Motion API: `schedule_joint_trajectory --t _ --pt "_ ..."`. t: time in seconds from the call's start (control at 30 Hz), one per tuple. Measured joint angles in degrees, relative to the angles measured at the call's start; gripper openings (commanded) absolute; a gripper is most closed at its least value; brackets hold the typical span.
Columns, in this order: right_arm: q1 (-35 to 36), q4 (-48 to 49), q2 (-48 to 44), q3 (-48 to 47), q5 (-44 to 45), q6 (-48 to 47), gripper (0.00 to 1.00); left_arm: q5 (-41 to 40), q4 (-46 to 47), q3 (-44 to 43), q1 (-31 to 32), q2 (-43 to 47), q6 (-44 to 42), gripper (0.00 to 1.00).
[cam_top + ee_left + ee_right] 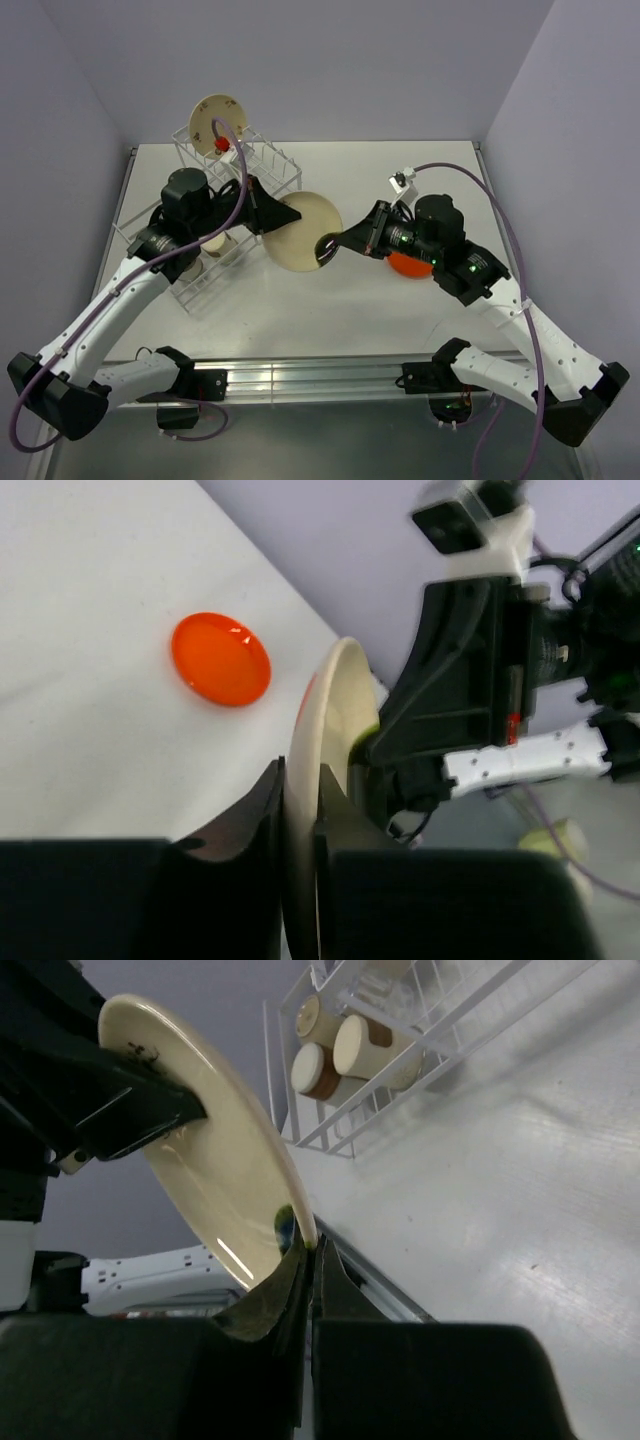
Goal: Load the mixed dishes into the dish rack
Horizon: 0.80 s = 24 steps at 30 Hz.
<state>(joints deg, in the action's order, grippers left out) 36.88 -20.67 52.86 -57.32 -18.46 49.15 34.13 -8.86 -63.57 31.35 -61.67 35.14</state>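
Note:
Next, my left gripper carries the cream plate outward into the rack's empty wires (pixel 254 163) beside the upright plate and lets go of it.
A cream plate (pixel 300 232) hangs on edge above the table's middle, held between both arms. My left gripper (pixel 272 215) is shut on its left rim; in the left wrist view both fingers press the plate (pixel 325 720) at the left gripper (pixel 300 775). My right gripper (pixel 335 245) is shut on the opposite rim; in the right wrist view it (pixel 312 1250) pinches the plate (pixel 210 1150) at the edge. The orange plate (pixel 408 264) (pixel 220 659) lies flat on the table, partly under the right arm. The white wire dish rack (pixel 262 160) stands at the back left.
Another cream plate (pixel 220 123) with a red motif stands upright in the rack's tall section. Beige cups (pixel 320 1070) (pixel 365 1045) lie in the rack's lower tray (pixel 205 285), under my left arm. Walls close the table on three sides.

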Motion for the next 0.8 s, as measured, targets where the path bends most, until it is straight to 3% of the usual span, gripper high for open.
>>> schedule_joint_trajectory --t 0.07,0.1,0.13,0.23,0.37,0.53,0.8 --pt "-0.15 -0.48 -0.09 -0.9 0.22 -0.96 0.05 -1.6 -1.38 -1.14 -0.28 -1.29 -0.9 0.0" --pt "-0.17 -0.81 0.0 -0.98 0.61 -1.25 0.17 -1.95 -2.25 -2.16 -0.24 -1.9 -1.2 0.0" --pt "-0.24 -0.85 0.22 -1.03 0.79 -1.16 0.48 -2.78 -3.28 -2.93 0.09 -2.01 -1.88 0.0" --pt "-0.09 -1.29 1.14 -2.36 1.46 -1.6 0.9 -6.75 -7.26 -5.25 0.7 -1.77 -5.14 0.0" --pt "0.0 -3.74 1.2 -5.6 5.73 -4.0 0.92 -12.74 -16.17 -13.81 -1.62 -2.27 -12.7 0.0" --pt "-0.31 -5.75 0.92 -7.54 10.03 -6.88 0.91 -16.48 -20.2 -27.19 -10.78 -3.96 -22.69 0.0" --pt "-2.27 -8.11 1.25 -7.45 10.47 -9.66 0.9 -17.33 -16.79 -27.28 -19.78 -4.76 -35.74 0.0"
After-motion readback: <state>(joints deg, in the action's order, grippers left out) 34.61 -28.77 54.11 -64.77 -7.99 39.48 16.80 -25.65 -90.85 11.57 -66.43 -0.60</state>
